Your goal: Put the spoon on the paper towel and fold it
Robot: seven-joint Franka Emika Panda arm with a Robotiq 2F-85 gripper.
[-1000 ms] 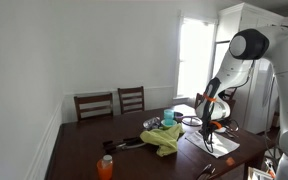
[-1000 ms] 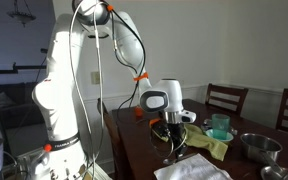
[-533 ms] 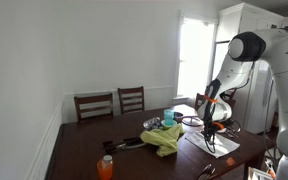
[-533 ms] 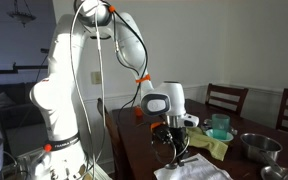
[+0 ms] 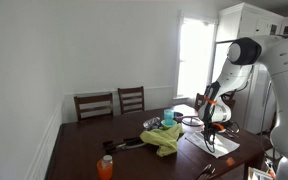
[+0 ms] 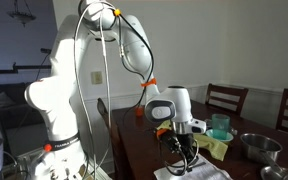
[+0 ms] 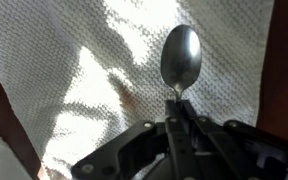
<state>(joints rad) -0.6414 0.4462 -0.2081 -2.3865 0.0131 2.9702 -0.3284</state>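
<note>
The paper towel lies flat just below the robot's gripper, so the gripper next has to lower the metal spoon's handle to the middle of the towel and release it there.
In the wrist view my gripper (image 7: 180, 108) is shut on the handle of a metal spoon (image 7: 181, 58), whose bowl hangs over the white paper towel (image 7: 84, 80). The towel fills most of that view. In both exterior views the gripper (image 5: 212, 132) (image 6: 181, 158) points down just above the paper towel (image 5: 216, 146) (image 6: 206, 171), which lies flat on the dark wooden table (image 5: 124, 160). The spoon is too small to make out in the exterior views.
A yellow-green cloth (image 5: 165, 139) (image 6: 216, 146), a teal cup (image 5: 168, 117) (image 6: 220, 126) and a metal saucepan (image 6: 258, 147) lie on the table. An orange bottle (image 5: 105, 166) stands near the front. Two chairs (image 5: 114, 102) stand behind the table.
The gripper has moved down towards the paper towel with the spoon in it, and slightly along the table.
</note>
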